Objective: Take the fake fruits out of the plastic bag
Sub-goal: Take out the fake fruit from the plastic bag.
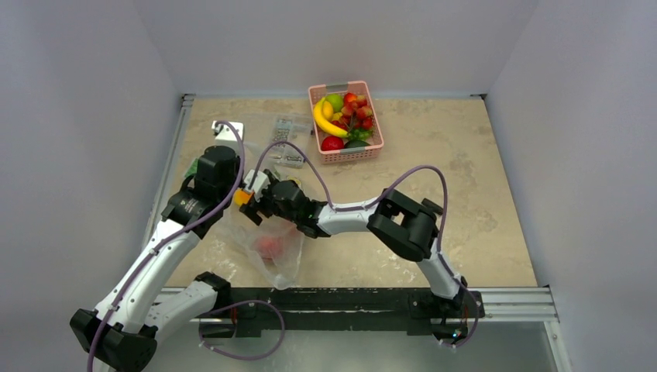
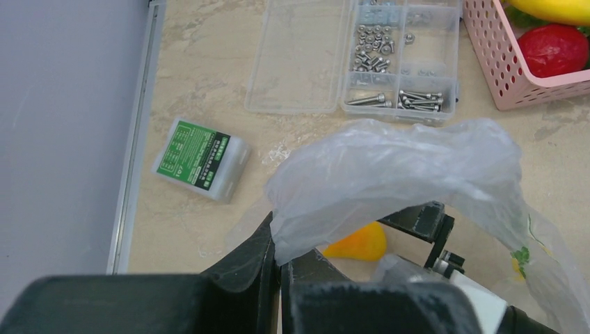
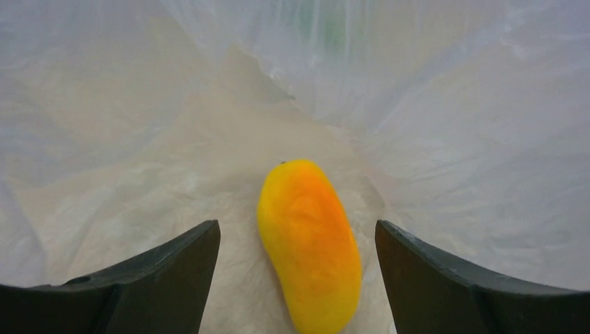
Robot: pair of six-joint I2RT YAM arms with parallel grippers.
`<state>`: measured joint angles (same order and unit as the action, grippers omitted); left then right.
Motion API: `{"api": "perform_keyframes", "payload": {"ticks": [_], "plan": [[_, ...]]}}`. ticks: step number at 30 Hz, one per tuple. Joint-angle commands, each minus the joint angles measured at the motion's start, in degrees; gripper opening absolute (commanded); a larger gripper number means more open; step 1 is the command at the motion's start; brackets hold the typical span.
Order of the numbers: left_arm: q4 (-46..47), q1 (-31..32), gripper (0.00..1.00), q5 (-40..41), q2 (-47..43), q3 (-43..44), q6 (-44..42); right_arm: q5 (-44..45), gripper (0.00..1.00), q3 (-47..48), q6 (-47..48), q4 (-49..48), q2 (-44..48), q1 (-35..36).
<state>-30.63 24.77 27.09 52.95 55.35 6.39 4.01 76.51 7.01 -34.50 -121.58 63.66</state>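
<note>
The fake fruit lies below, lined up with the open gap between my right gripper's fingers. My right gripper should next go down around the middle of the orange-yellow fake fruit (image 1: pixel 242 197) (image 3: pixel 309 243) and close its fingers on it.
The clear plastic bag (image 1: pixel 285 260) lies crumpled at the near left of the table, with a red fake fruit (image 1: pixel 268 246) inside it. My left gripper (image 2: pixel 280 268) is shut on the bag's rim (image 2: pixel 389 170) and holds the mouth up. My right gripper (image 3: pixel 296 226) is open inside the bag, one finger on each side of an orange-yellow fake fruit (image 3: pixel 309 243) that lies on the bag's floor. The fingers do not touch the fruit. That fruit also shows under the lifted rim in the left wrist view (image 2: pixel 356 245).
A pink basket (image 1: pixel 338 85) at the back holds a banana (image 1: pixel 325 120) and several fruits. An open clear case of screws (image 2: pixel 355 56) lies left of it. A small green-labelled box (image 2: pixel 202 158) lies near the left wall rail.
</note>
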Motion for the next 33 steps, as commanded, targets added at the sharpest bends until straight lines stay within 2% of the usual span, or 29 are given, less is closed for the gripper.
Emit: {"api": "perform_keyframes", "payload": {"ticks": [1, 8, 19, 25, 29, 33], "plan": [[2.42, 0.31, 0.00, -0.85, -0.62, -0.33, 0.46, 2.54, 0.82, 6.04, 0.68, -2.56, -2.69, -0.82], [2.72, 0.28, 0.00, -0.79, -0.42, -0.19, 0.20, -0.01, 0.88, 9.52, 1.53, 0.62, -7.35, -1.40], [2.68, 0.33, 0.00, -0.78, 0.75, 0.02, 0.04, 1.15, 0.88, 13.63, 3.26, 7.94, -11.96, -1.50], [2.59, 0.35, 0.00, -0.46, 1.19, 0.02, 0.03, 0.65, 0.79, 14.66, 3.56, 9.14, -12.18, -1.47], [2.43, 0.34, 0.00, 0.41, 1.35, 0.02, 0.02, 0.21, 0.62, 16.09, 3.54, 11.06, -11.91, -1.51], [2.51, 0.35, 0.00, 1.22, 1.41, -0.11, 0.02, 0.25, 0.50, 14.54, 3.20, 11.16, -9.23, -1.52]]}}
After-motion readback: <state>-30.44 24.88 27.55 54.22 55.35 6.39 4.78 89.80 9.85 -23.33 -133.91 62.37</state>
